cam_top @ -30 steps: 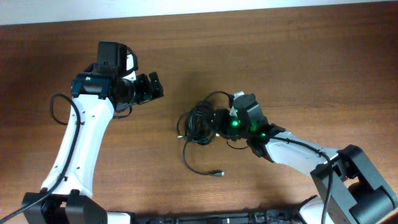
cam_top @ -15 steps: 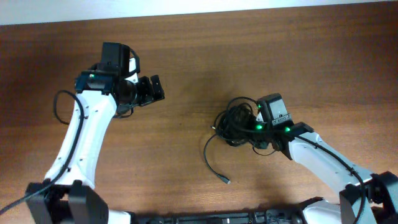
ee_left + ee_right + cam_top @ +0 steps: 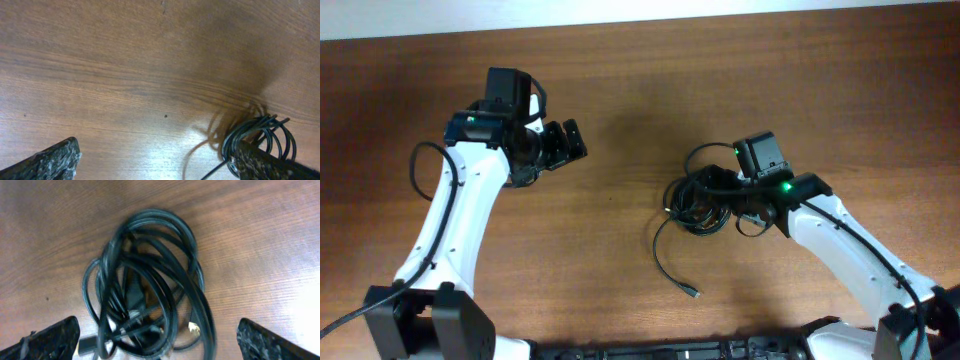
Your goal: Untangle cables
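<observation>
My right gripper moves straight down onto the tangle next until its open fingers straddle several pieces of cable (image 3: 702, 206) (image 3: 153, 299). It then closes, because the coils bunch between the wide-apart fingers.
A tangle of black cables (image 3: 696, 205) lies right of the table's middle, with one loose end trailing down to a plug (image 3: 692, 292). My right gripper (image 3: 713, 194) hovers over the tangle's right side, open. In the right wrist view the coils (image 3: 150, 280) fill the space ahead of the wide-apart fingers (image 3: 50, 340) and nothing is clamped. My left gripper (image 3: 574, 142) stands open at the upper left, well away from the tangle. In the left wrist view the coils (image 3: 260, 136) show just beyond the right finger (image 3: 270, 164).
The bare brown wooden table (image 3: 620, 80) surrounds the tangle on all sides. A pale strip (image 3: 620, 12) runs along the table's far edge. The left arm's own black cable (image 3: 420, 165) loops beside its forearm.
The right gripper dragged the tangle to the right, then opened and let go of it. The loose cable end followed to the right. The left arm barely moved.
</observation>
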`<state>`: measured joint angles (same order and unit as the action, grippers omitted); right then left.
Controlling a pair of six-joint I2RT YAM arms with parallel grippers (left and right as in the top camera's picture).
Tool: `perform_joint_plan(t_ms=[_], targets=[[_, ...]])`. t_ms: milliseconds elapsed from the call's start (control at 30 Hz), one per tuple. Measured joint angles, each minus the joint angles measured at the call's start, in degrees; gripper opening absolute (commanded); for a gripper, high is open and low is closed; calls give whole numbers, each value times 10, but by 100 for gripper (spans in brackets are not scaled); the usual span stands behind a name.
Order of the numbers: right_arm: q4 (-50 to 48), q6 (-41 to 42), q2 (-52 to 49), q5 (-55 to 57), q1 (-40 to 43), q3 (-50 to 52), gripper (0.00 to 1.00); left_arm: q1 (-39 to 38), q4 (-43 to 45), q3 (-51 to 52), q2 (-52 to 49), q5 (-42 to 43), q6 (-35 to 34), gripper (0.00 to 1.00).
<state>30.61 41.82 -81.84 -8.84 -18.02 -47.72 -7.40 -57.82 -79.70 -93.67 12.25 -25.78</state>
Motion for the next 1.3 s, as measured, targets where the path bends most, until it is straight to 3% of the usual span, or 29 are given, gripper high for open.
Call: perform_joint_plan(t_ms=[67, 100, 133, 200, 300, 367, 533, 667, 833, 1000, 1300], targets=[[-16, -3, -36, 3, 0, -1, 83, -18, 1, 0, 0, 2, -4, 99], [-15, -10, -53, 5, 0, -1, 69, -26, 2, 0, 0, 2, -5, 99], [-13, -17, -94, 9, 0, -1, 42, -40, 2, 0, -1, 2, -5, 99], [-16, -20, -118, 11, 0, -1, 4, -54, 2, 0, -1, 2, -6, 99], [-31, -24, -123, 0, 0, -1, 4, -55, 2, 0, -1, 2, -7, 100], [-124, -59, -126, -105, 2, 1, 4, -55, -1, 0, -1, 3, 4, 100], [-312, -86, -130, -287, 2, 3, 4, -55, 6, 0, -1, 107, 142, 99], [-427, -42, -130, -374, 2, 3, 4, -56, 16, 0, -1, 128, 185, 93], [-401, -16, -130, -409, 2, 3, 4, -60, 93, 1, -6, 109, 193, 73], [-401, -9, -130, -452, 2, 3, 4, -142, 129, 1, -22, 33, 206, 72], [-400, -27, -130, -472, 0, 3, 4, -147, 127, 1, -53, -85, 216, 67]])
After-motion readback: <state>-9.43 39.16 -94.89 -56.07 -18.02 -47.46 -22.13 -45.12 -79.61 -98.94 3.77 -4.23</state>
